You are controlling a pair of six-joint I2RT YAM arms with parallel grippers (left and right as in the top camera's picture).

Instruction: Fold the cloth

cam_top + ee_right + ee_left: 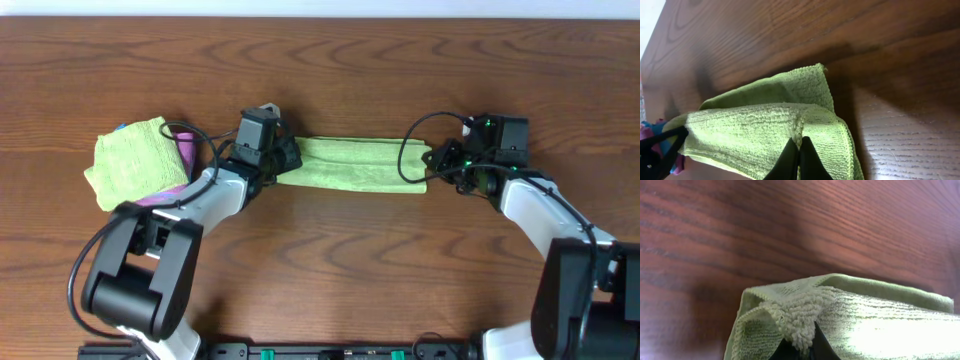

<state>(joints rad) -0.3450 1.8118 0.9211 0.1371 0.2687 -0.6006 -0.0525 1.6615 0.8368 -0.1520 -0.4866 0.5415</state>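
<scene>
The far edge of the cloth's lower layer (306, 139) (796, 285) still shows uncovered. My left gripper next needs to carry its pinched cloth end slightly outward onto that edge and release it.
A light green cloth (358, 163) lies as a long folded strip across the middle of the wooden table, stretched between my two grippers. My left gripper (283, 158) is shut on the cloth's left end; the left wrist view shows the cloth (860, 320) bunched between the black fingertips (801, 347). My right gripper (436, 158) is shut on the right end; the right wrist view shows a pinched fold of the cloth (765, 125) between the fingertips (798, 150).
A folded yellow-green cloth (135, 160) lies at the left on top of a pink one (185, 148), with a bit of blue under it. Bare wooden table (340, 270) surrounds the strip.
</scene>
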